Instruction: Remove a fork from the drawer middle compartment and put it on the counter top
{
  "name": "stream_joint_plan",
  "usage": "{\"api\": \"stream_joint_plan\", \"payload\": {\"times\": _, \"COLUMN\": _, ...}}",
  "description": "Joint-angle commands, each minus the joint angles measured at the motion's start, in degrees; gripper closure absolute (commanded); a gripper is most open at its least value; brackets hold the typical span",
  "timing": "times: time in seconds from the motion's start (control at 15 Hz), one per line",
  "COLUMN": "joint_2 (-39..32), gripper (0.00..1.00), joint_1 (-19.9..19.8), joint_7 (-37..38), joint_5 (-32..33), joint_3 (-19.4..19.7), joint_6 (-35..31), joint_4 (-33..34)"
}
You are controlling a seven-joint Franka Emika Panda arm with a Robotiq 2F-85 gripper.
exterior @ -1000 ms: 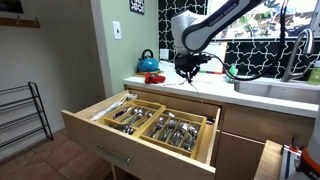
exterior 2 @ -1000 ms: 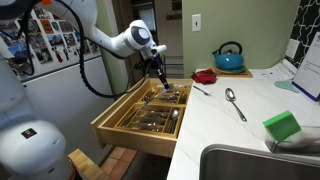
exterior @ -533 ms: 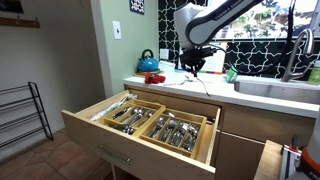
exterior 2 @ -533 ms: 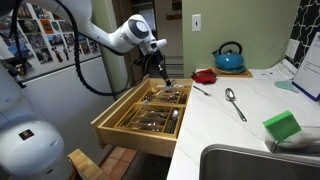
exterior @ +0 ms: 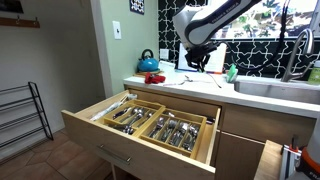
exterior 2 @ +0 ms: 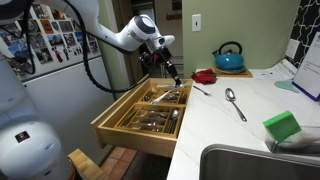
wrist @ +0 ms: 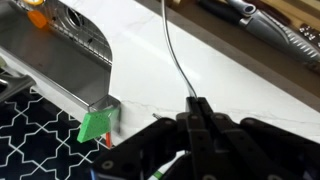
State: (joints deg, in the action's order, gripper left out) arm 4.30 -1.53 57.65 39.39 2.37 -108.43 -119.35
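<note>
The robot's gripper will next move over the counter top, turn and go down to the counter top's bare part (exterior 2: 220, 105) beside the spoon to let go of the fork (exterior 2: 175, 78), because that spot is clear.
The drawer (exterior: 128, 146) (exterior 2: 122, 134) stands pulled open, its wooden organiser full of silver cutlery. The middle compartment (exterior: 135, 116) (exterior 2: 158, 102) holds several pieces. My gripper (exterior: 199, 63) (exterior 2: 166, 66) (wrist: 197, 101) is shut on a thin silver fork (exterior 2: 175, 78) (wrist: 175, 55) by its handle. It holds the fork in the air above the drawer's back end, near the edge of the counter top (exterior: 190, 86) (exterior 2: 250, 118) (wrist: 130, 50). In the wrist view the fork's stem runs out over the pale counter; its tines are out of frame.
A spoon (exterior 2: 233, 102) and another utensil (exterior 2: 200, 90) lie on the counter. A blue kettle (exterior: 147, 62) (exterior 2: 229, 57) and a red item (exterior 2: 205, 75) stand at the back. A green sponge (exterior 2: 283, 126) (wrist: 97, 124) sits by the sink (exterior 2: 240, 165) (wrist: 70, 40).
My gripper has moved the fork a little further up and toward the counter top.
</note>
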Motion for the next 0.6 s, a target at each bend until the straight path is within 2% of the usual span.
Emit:
{"api": "stream_joint_plan", "payload": {"times": 0.0, "joint_2": -7.9, "gripper": 0.99, "joint_1": -1.7, "joint_7": -8.8, "joint_5": 6.7, "joint_3": 0.7, "joint_6": 2.3, "joint_4": 8.2}}
{"api": "stream_joint_plan", "payload": {"times": 0.27, "joint_2": -17.5, "gripper": 0.99, "joint_1": -1.7, "joint_7": -15.6, "joint_5": 15.7, "joint_3": 2.0, "joint_6": 0.8, "joint_4": 16.6}}
{"api": "stream_joint_plan", "payload": {"times": 0.53, "joint_2": -25.2, "gripper": 0.99, "joint_1": -0.7, "joint_7": -19.7, "joint_5": 24.8, "joint_3": 2.5, "joint_6": -1.0, "joint_4": 22.4}}
